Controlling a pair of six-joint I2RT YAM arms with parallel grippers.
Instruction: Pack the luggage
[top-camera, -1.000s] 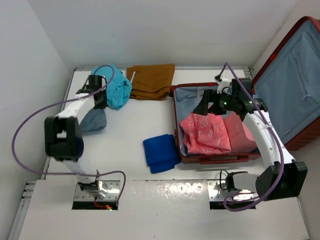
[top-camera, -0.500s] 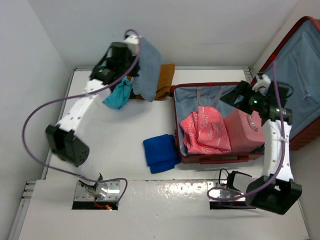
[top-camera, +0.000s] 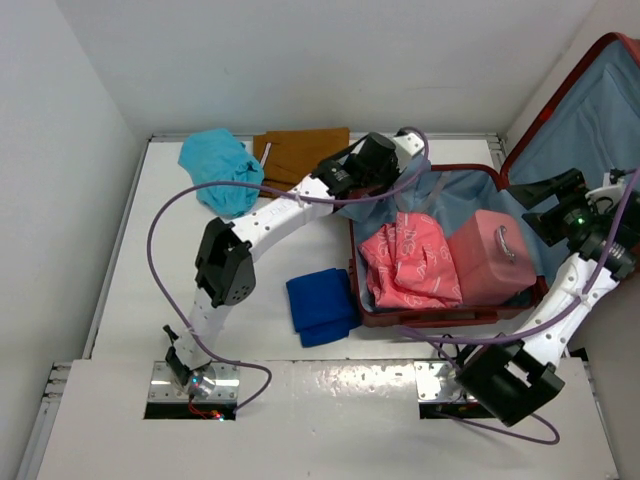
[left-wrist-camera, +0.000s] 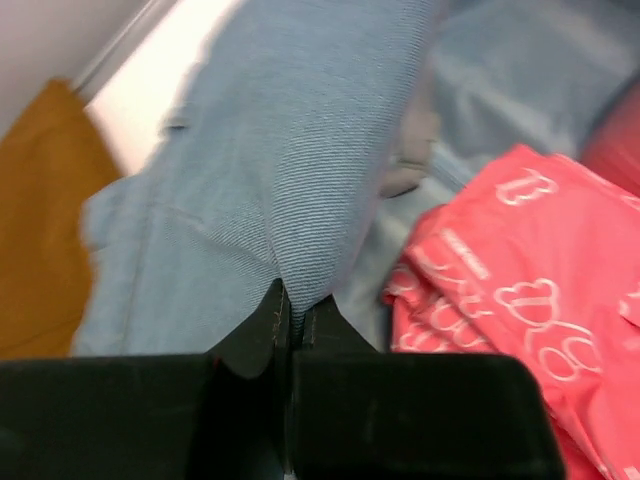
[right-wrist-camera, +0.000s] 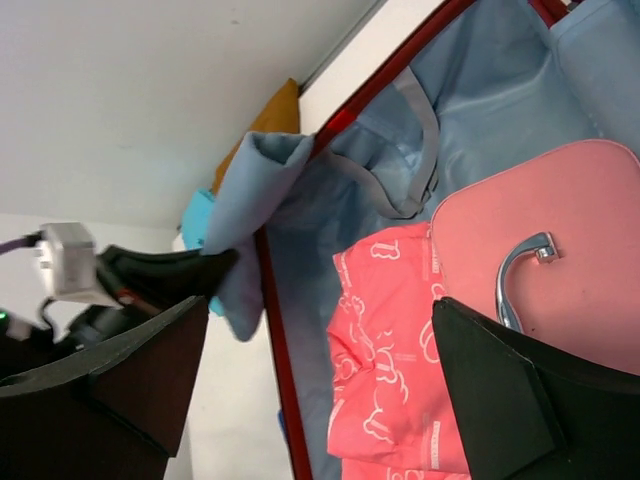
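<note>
My left gripper will next move down and back over the pink-red garment's far edge, then let go of the grey-blue garment (left-wrist-camera: 300, 130) so that it lies partly on the pink-red garment and partly on the lining behind.
The red luggage (top-camera: 352, 250) lies open at the right, its lid (top-camera: 590, 120) raised. Its grey-blue lining also shows in the right wrist view (right-wrist-camera: 480, 110). Inside it lie a pink-red printed garment (top-camera: 410, 265) and a small pink case (top-camera: 490, 255) with a metal handle. My left gripper (top-camera: 380, 178) is shut on a grey-blue garment (left-wrist-camera: 300, 130) and holds it over the luggage's back left corner. The garment also shows in the right wrist view (right-wrist-camera: 250, 190). My right gripper (top-camera: 535, 205) is open and empty, raised above the luggage's right side, apart from the pink case (right-wrist-camera: 540, 250).
A teal garment (top-camera: 220, 165) and a mustard-brown garment (top-camera: 300, 155) lie at the back of the table. A folded blue cloth (top-camera: 320, 305) lies against the luggage's left wall. White walls close in the left and back.
My left arm has swung right from the table's back left, carrying the grey-blue garment to the luggage. My right arm has drawn back to the right, away from the pink case.
</note>
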